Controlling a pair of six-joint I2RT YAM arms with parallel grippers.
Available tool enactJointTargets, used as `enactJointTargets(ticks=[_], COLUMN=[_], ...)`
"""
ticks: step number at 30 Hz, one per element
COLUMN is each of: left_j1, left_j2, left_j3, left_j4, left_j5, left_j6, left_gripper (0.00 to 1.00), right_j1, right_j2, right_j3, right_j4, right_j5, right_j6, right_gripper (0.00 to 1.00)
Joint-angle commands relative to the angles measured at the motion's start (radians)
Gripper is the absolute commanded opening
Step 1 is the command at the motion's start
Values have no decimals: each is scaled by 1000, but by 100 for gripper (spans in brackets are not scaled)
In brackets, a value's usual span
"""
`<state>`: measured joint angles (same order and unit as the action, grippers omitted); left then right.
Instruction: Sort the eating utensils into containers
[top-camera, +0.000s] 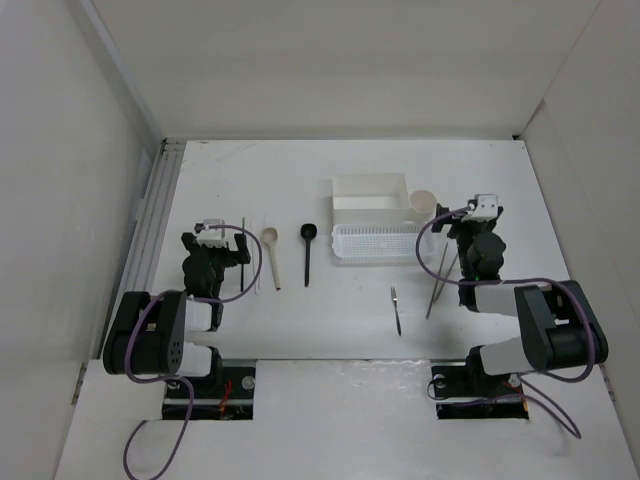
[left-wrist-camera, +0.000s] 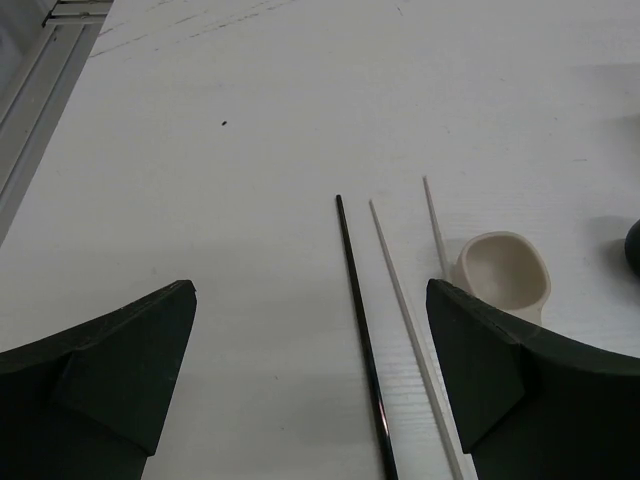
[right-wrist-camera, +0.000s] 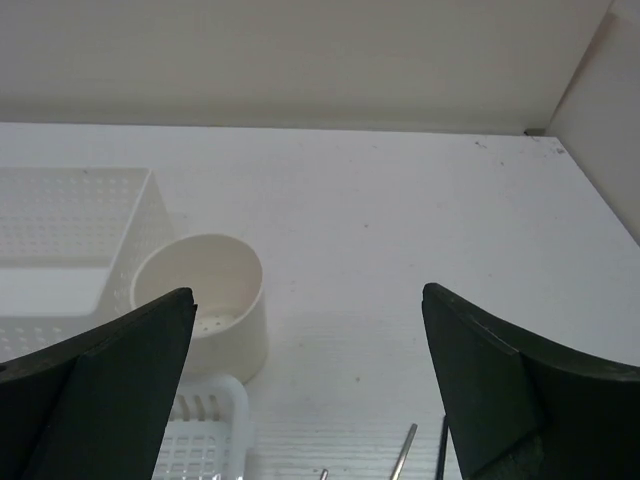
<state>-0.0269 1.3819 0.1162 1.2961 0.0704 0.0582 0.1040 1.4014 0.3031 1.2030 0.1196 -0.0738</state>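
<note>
I will next pull the fingers of my right gripper back, tilt them down, lower them and close them, because the tabletop beside the thin sticks is below and back of the gripper.
My left gripper is open low over the table, nothing held. A thin black stick lies between its fingers, nearer the right one. Two pale sticks and a beige spoon lie just right of it. A black spoon lies further right. My right gripper is open and empty beside the round beige cup. The perforated basket tray and the white box stand left of the cup.
A small dark fork lies on the table in front of the tray. Three thin sticks lie by and under the right arm. White walls close the table at the back and right; a metal rail runs along the left.
</note>
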Motion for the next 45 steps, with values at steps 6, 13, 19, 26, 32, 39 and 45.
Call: enactJointTargets(ticks=[6, 13, 19, 26, 32, 39, 45], left_j1=[-18, -7, -36, -36, -36, -36, 12], left_j2=[-17, -429, -308, -311, -339, -398, -399], left_j3=[23, 402, 773, 850, 783, 694, 655], left_j4=[261, -654, -1144, -1284, -1258, -1173, -1104], left_j5=[-12, 437, 53, 28, -17, -144, -144], left_j6=[-4, 356, 308, 108, 109, 129, 120], left_gripper=[100, 100, 100, 100, 100, 100, 100], right_j1=[15, 149, -63, -261, -405, -434, -443], right_j2=[-224, -250, -29, 79, 91, 263, 398], right_j3=[423, 932, 1440, 1111, 915, 978, 990], right_j4=[-705, -1045, -2009, -2214, -2172, -2266, -2292], right_j5=[113, 700, 228, -4, -25, 12, 38], right_j6=[-62, -419, 64, 325, 302, 276, 282], right_gripper=[100, 100, 100, 41, 49, 51, 53])
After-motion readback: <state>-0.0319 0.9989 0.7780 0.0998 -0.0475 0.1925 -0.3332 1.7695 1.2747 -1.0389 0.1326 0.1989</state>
